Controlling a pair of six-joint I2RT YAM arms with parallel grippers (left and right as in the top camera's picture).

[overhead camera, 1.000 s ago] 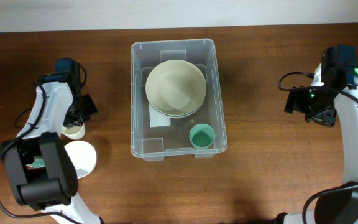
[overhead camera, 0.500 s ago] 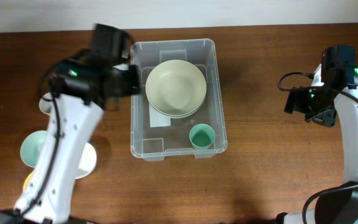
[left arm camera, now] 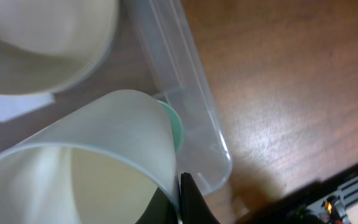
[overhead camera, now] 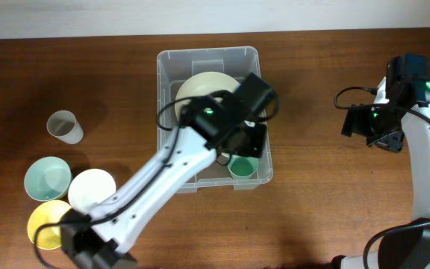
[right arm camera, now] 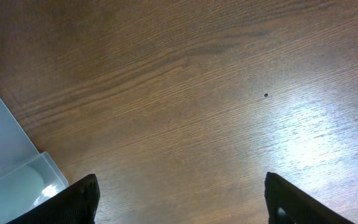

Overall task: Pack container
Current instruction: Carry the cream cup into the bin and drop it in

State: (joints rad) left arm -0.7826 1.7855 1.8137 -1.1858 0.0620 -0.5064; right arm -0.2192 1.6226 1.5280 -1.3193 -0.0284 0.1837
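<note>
My left gripper lowers slightly toward the container's side beside the green cup (overhead camera: pixel 243 167) next, because the green cup's opening lies beneath the cream cup (left arm camera: pixel 86 155).
The clear plastic container (overhead camera: pixel 208 51) stands mid-table. It holds a stack of cream bowls (overhead camera: pixel 200 93) and a green cup (overhead camera: pixel 243 167). My left gripper (overhead camera: pixel 246 140) is over the container's right near part. In the left wrist view it (left arm camera: pixel 180 199) is shut on the rim of a cream cup (left arm camera: pixel 86 155), held just above the green cup (left arm camera: pixel 175 127) beside the container's wall (left arm camera: pixel 188 87). My right gripper (overhead camera: pixel 379 131) is open and empty over bare table to the container's right; its wrist view (right arm camera: pixel 185 205) shows only the container's corner (right arm camera: pixel 5 168) at left.
At the left of the table stand a translucent cup (overhead camera: pixel 65 126), a green bowl (overhead camera: pixel 48 179), a white bowl (overhead camera: pixel 92 190) and a yellow bowl (overhead camera: pixel 47 224). The table's far edge meets a white wall.
My left arm has swung from the table's left side, carrying the cream cup, across to the container's right near corner. The right arm has not moved.
</note>
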